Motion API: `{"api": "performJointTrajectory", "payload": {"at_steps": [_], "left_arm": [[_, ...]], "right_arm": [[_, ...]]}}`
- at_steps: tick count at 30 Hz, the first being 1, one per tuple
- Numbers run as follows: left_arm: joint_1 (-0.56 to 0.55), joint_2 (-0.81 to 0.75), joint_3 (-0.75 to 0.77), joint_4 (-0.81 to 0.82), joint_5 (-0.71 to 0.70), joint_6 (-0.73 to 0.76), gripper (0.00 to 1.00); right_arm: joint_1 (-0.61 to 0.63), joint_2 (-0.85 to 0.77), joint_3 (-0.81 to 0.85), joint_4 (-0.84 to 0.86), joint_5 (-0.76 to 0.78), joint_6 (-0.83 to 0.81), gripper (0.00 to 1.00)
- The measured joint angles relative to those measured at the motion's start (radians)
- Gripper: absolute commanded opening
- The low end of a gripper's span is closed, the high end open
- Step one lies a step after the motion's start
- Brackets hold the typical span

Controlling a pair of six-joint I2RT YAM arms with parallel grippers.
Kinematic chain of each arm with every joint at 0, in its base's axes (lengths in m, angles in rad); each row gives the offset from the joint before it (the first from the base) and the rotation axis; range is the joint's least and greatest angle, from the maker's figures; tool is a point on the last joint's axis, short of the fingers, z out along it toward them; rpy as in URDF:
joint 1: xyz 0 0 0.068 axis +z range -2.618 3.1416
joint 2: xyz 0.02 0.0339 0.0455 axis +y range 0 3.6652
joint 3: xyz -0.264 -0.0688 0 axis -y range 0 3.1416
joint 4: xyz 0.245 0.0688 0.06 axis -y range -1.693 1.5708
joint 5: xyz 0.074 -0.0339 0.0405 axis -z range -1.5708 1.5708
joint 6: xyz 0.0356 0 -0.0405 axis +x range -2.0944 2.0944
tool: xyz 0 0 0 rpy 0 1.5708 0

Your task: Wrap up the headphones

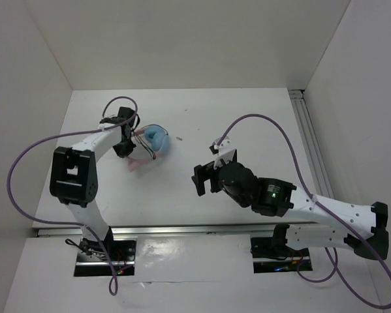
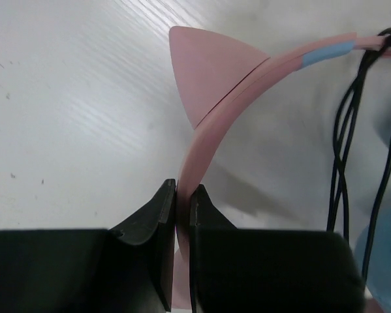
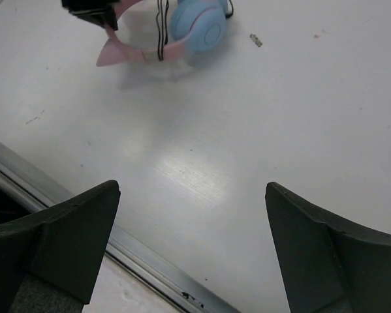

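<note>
The left gripper moves outward and down toward the table's far left corner next and releases the pink headband (image 2: pixel 211 124), as it hangs above its shadow.
The headphones (image 1: pixel 157 141) hang just above the table's far left: pink cat-eared headband (image 2: pixel 211 124), light blue ear cups (image 3: pixel 199 26), thin black cord (image 2: pixel 342 150) looped over the band. My left gripper (image 1: pixel 125 144) is shut on the pink headband, which runs between its jaws in the left wrist view (image 2: pixel 183 195). My right gripper (image 1: pixel 204 178) is open and empty, apart from the headphones, above the table's middle; it also shows in the right wrist view (image 3: pixel 192 195).
A small dark speck (image 1: pixel 179 137) lies right of the ear cups. A metal rail (image 3: pixel 149 261) runs along the table's near edge, another rail (image 1: pixel 311 147) along the right side. White walls close in the table.
</note>
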Motion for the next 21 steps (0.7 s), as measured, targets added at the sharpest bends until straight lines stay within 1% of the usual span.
{"api": "performJointTrajectory", "payload": {"at_steps": [2,5,7,8,10,11,15,16,17,18,19,21], "left_arm": [[0.065,0.076,0.025,0.022,-0.004,-0.036,0.00],[0.124,0.171,0.113,0.025,-0.009,-0.062,0.00],[0.147,0.237,0.204,0.031,-0.031,-0.063,0.05],[0.154,0.263,0.241,0.040,-0.040,-0.063,0.12],[0.170,0.308,0.302,0.049,-0.064,-0.071,0.19],[0.177,0.325,0.322,0.048,-0.074,-0.077,0.29],[0.215,0.348,0.341,0.040,-0.077,-0.080,0.62],[0.229,0.348,0.342,0.034,-0.074,-0.084,0.77],[0.238,0.348,0.346,0.023,-0.069,-0.080,0.86],[0.250,0.348,0.352,0.012,-0.062,-0.085,0.90],[0.257,0.348,0.357,0.006,-0.055,-0.083,1.00],[0.262,0.341,0.364,0.000,-0.042,-0.085,1.00]], "right_arm": [[0.024,0.002,-0.006,0.003,-0.007,0.007,1.00],[0.052,0.003,-0.013,0.013,-0.014,0.011,1.00],[0.064,0.005,-0.019,0.024,-0.019,0.011,1.00],[0.068,0.007,-0.022,0.029,-0.021,0.011,1.00],[0.072,0.017,-0.025,0.035,-0.022,0.011,1.00],[0.075,0.024,-0.026,0.040,-0.023,0.010,1.00],[0.077,0.040,-0.033,0.060,-0.024,0.010,1.00],[0.080,0.041,-0.038,0.066,-0.026,0.010,1.00],[0.083,0.041,-0.040,0.068,-0.028,0.010,1.00],[0.085,0.042,-0.042,0.068,-0.029,0.010,1.00],[0.086,0.042,-0.042,0.068,-0.030,0.010,1.00],[0.087,0.042,-0.042,0.070,-0.030,0.010,1.00]]}}
